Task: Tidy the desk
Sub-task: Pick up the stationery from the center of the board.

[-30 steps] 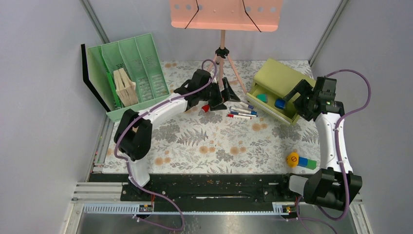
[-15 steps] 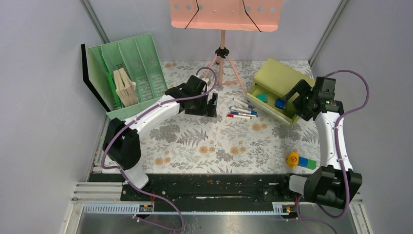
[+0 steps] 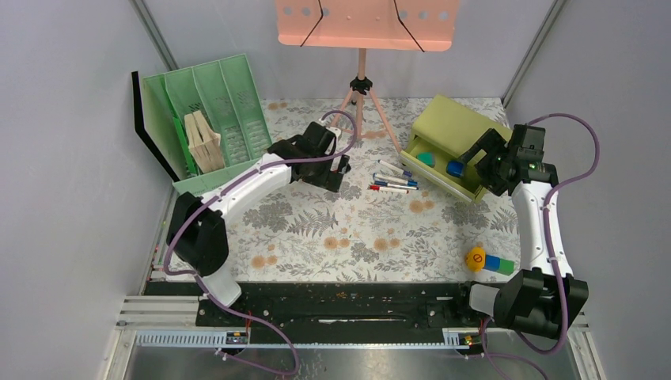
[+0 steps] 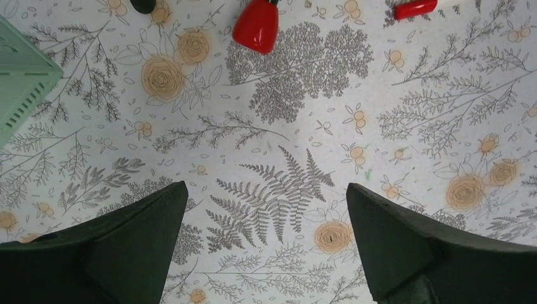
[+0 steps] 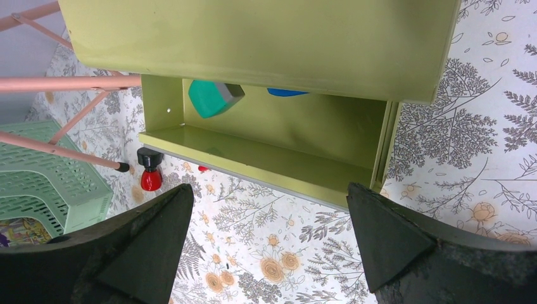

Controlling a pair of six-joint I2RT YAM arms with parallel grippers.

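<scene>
The left gripper needs to move outward and lower, its open fingers astride the red bulb (image 4: 256, 26), because the stamp-like thing lies outward of the gripper and below it.
The desk (image 3: 348, 229) is a floral-print tabletop. My left gripper (image 3: 335, 172) points down over its back middle, open and empty; in the left wrist view (image 4: 266, 190) only bare print lies between the fingers. A small stamp-like thing with a red bulb and a black head lies just beyond it, also in the right wrist view (image 5: 151, 175). Several pens (image 3: 393, 181) lie to its right. My right gripper (image 3: 484, 163) is open and empty in front of the open olive drawer (image 5: 266, 152), which holds a teal piece (image 5: 212, 97) and a blue piece (image 3: 455, 168).
A green divided organizer (image 3: 210, 119) with wooden pieces stands at the back left. A pink music stand (image 3: 365, 20) on a tripod is at the back centre. A yellow ball (image 3: 475, 258) and blue-green blocks (image 3: 498, 264) lie at the front right.
My left gripper has swung left from the tripod and pens, turned to point down at the desk, and sits a little lower. The right arm has not moved.
</scene>
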